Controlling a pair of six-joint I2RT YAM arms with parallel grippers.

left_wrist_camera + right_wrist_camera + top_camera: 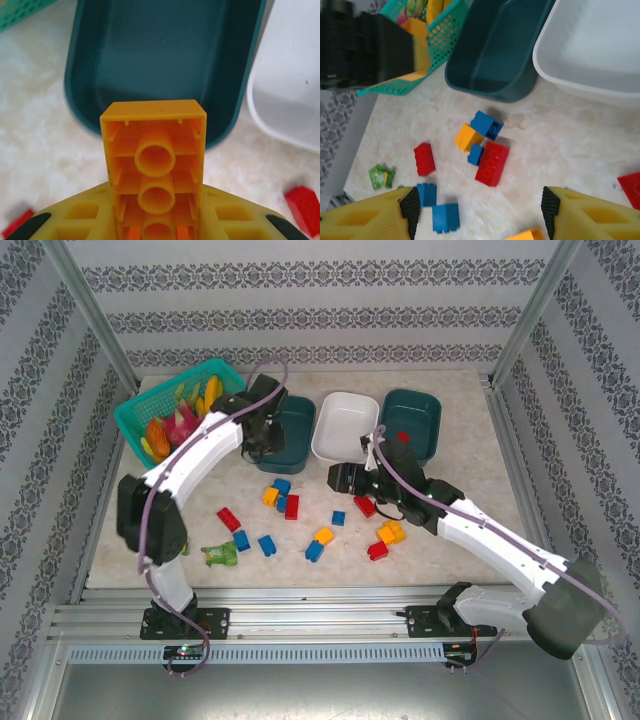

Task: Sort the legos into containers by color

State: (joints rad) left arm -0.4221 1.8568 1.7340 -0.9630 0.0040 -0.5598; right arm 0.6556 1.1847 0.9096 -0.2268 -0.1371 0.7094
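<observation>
My left gripper carries the lego past the dark teal container's near rim next, lowers it and releases it, since the bare dark teal container's bottom lies outward and below the gripper.
My left gripper (pixel 156 202) is shut on a yellow-orange lego (pixel 155 160), whose hollow underside faces the camera. Its far end reaches the near rim of the left dark teal container (pixel 165 55), which is bare inside. From above, this gripper (pixel 262 435) sits at that container (pixel 292 432). The white container (pixel 345 425) stands in the middle. The right teal container (pixel 412 420) has a red lego (pixel 402 437) in it. My right gripper (pixel 480 212) hangs open above loose legos: a blue one (pixel 486 124), a yellow one (pixel 467 136) and a red one (pixel 492 162).
More red, blue and yellow legos lie scattered across the table's middle (pixel 320 540). A green packet (pixel 220 554) lies near the front left. A bright teal basket (pixel 165 405) with toy fruit stands at the back left, beside the left arm.
</observation>
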